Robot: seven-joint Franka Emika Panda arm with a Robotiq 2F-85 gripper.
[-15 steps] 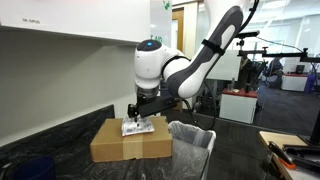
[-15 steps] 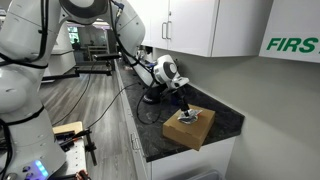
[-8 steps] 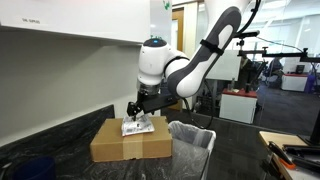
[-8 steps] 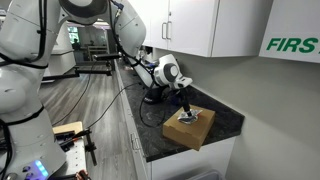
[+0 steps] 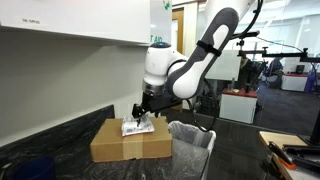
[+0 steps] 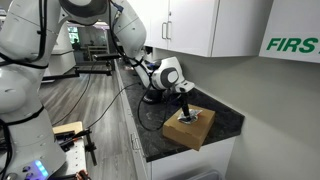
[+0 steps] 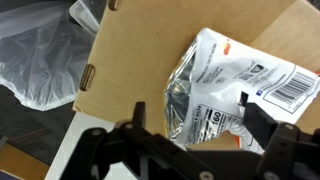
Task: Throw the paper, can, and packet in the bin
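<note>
My open fingers are already on both sides of the packet near its silver end [image 5: 148,126] [image 7: 184,108], so I will keep my gripper low over that end of the packet and close both fingers there.
The silver-white packet [image 5: 137,127] with dark print lies flat on top of the brown cardboard box [image 5: 125,147]. It also shows in an exterior view [image 6: 186,116]. My gripper [image 5: 142,114] hangs just above it, open. In the wrist view the fingers [image 7: 200,125] straddle the packet [image 7: 225,85] without closing on it. The bin [image 5: 193,136], lined with a whitish plastic bag, stands right beside the box. Its bag shows in the wrist view [image 7: 40,60] past the box edge. The can and the paper are out of view.
The box [image 6: 192,132] sits on a dark speckled counter [image 6: 228,118] under white wall cabinets [image 6: 210,25]. A dark blue object [image 5: 35,166] sits at the counter's front corner. Cables trail on the counter behind the arm.
The arm's upper body has swung a little sideways over the box, and the gripper has shifted slightly with it. The packet has not moved.
</note>
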